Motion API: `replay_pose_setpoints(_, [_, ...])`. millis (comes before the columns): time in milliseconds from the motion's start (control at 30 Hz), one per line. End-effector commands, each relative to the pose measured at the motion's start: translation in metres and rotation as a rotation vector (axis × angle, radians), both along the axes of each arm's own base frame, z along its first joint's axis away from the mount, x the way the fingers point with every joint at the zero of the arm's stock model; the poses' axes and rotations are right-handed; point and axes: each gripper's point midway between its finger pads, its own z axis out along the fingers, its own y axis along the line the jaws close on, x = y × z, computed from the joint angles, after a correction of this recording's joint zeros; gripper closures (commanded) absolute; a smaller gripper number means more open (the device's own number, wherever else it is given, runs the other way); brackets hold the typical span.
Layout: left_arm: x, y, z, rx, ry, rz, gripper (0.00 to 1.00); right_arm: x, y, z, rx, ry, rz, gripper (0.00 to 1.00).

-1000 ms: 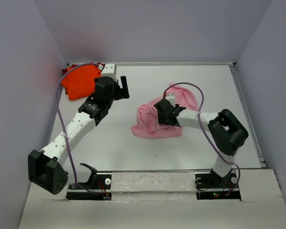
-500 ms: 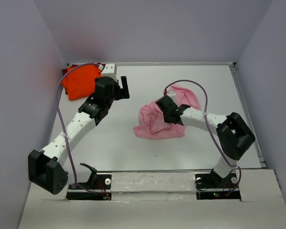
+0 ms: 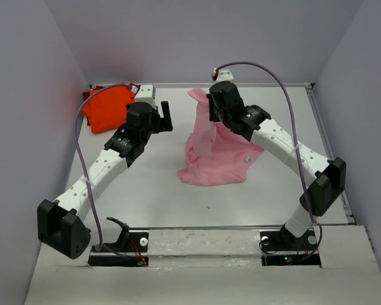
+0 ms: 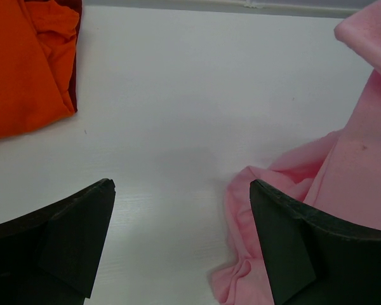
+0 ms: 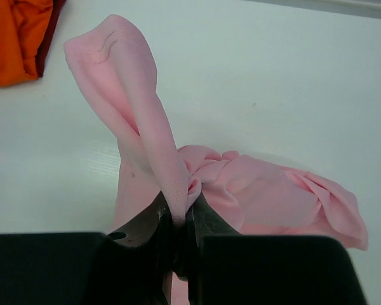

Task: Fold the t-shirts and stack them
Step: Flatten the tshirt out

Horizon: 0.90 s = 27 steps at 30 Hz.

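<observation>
My right gripper needs to move down and back to the pink shirt's edge (image 3: 188,150) facing the orange one next and let go of the raised fold, since there is bare table right beside that edge.
The light pink t-shirt (image 3: 219,155) lies crumpled at the table's middle, with one edge pulled up off the surface. My right gripper (image 3: 211,109) is shut on that raised fold; in the right wrist view the cloth (image 5: 267,197) is pinched between the fingers of the right gripper (image 5: 181,206) and a flap stands above them. The bright orange t-shirt (image 3: 106,107) sits folded at the far left corner on a dark red one (image 4: 75,57), of which only an edge shows. My left gripper (image 3: 167,114) hovers open between the orange and pink shirts, and the left gripper (image 4: 181,185) holds nothing.
White walls close in the table on the left, back and right, with a raised rail (image 3: 330,152) along the right side. Purple cables (image 3: 82,159) loop off both arms. Bare table (image 3: 146,184) lies in front of the pink shirt.
My right gripper shut on the pink shirt, then rose and swung toward the far edge, stretching the cloth up. The left arm stayed still.
</observation>
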Motion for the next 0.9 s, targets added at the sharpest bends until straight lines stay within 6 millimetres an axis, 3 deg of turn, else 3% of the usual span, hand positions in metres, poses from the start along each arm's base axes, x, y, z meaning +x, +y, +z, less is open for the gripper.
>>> replay_pose_setpoints(0, [0.003,0.004,0.032,-0.039,-0.091,0.023,0.04,0.005,0.034,-0.018,0.018,0.084,0.14,1.0])
replay_pose_setpoints(167, [0.002,0.015,0.037,-0.026,-0.109,0.068,0.04,0.007,0.072,-0.043,0.055,0.135,0.222,1.0])
replay_pose_setpoints(433, [-0.001,0.035,0.046,-0.022,-0.143,0.161,0.04,-0.014,0.136,-0.115,0.095,0.275,0.394,1.0])
replay_pose_setpoints(467, [-0.001,0.036,0.046,-0.021,-0.142,0.165,0.04,-0.015,0.139,-0.123,0.099,0.293,0.401,0.93])
replay_pose_setpoints(500, [-0.001,0.036,0.046,-0.021,-0.141,0.163,0.04,-0.015,0.14,-0.131,0.096,0.311,0.399,0.66])
replay_pose_setpoints(600, [0.0,0.034,0.045,-0.021,-0.136,0.156,0.04,-0.013,0.128,-0.15,0.037,0.325,0.352,0.4])
replay_pose_setpoints(667, [0.0,0.033,0.044,-0.021,-0.132,0.15,0.04,-0.017,0.117,-0.134,0.037,0.294,0.338,0.37])
replay_pose_setpoints(700, [0.0,0.033,0.045,-0.021,-0.134,0.151,0.04,-0.023,0.107,-0.142,0.013,0.306,0.329,0.36])
replay_pose_setpoints(867, [0.001,0.031,0.044,-0.032,-0.128,0.134,0.04,-0.055,0.082,-0.14,0.009,0.332,0.352,0.34])
